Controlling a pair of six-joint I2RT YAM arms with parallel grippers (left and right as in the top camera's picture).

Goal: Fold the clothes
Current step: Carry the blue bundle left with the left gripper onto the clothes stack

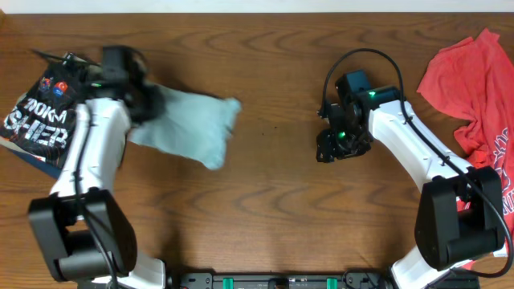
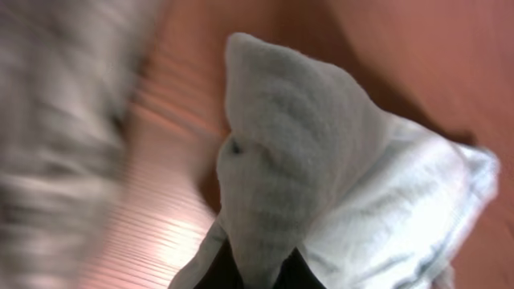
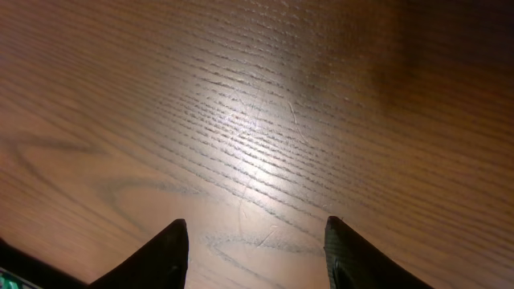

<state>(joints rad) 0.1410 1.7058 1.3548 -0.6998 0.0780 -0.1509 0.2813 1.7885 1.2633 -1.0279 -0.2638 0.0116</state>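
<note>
Next, my left gripper will carry the blue-grey T-shirt (image 1: 197, 124) over the black garment (image 1: 42, 119) and release the fold, as that garment lies to its left in the overhead view.
A pale blue-grey T-shirt (image 1: 197, 124) hangs from my left gripper above the left half of the wooden table (image 1: 265, 201). My left gripper (image 1: 148, 100) is at its left end, shut on a fold of the cloth. In the left wrist view, the shirt (image 2: 321, 160) rises as a pinched ridge from between the dark fingers of that gripper (image 2: 261, 269). A red T-shirt (image 1: 474, 80) with white lettering lies crumpled at the far right. My right gripper (image 1: 333, 148) hovers over bare wood right of centre; in its wrist view, the gripper (image 3: 255, 233) is open and holds nothing.
A black garment with white lettering (image 1: 40, 116) lies at the table's left edge, beside the left arm. The arm bases stand at the near edge.
</note>
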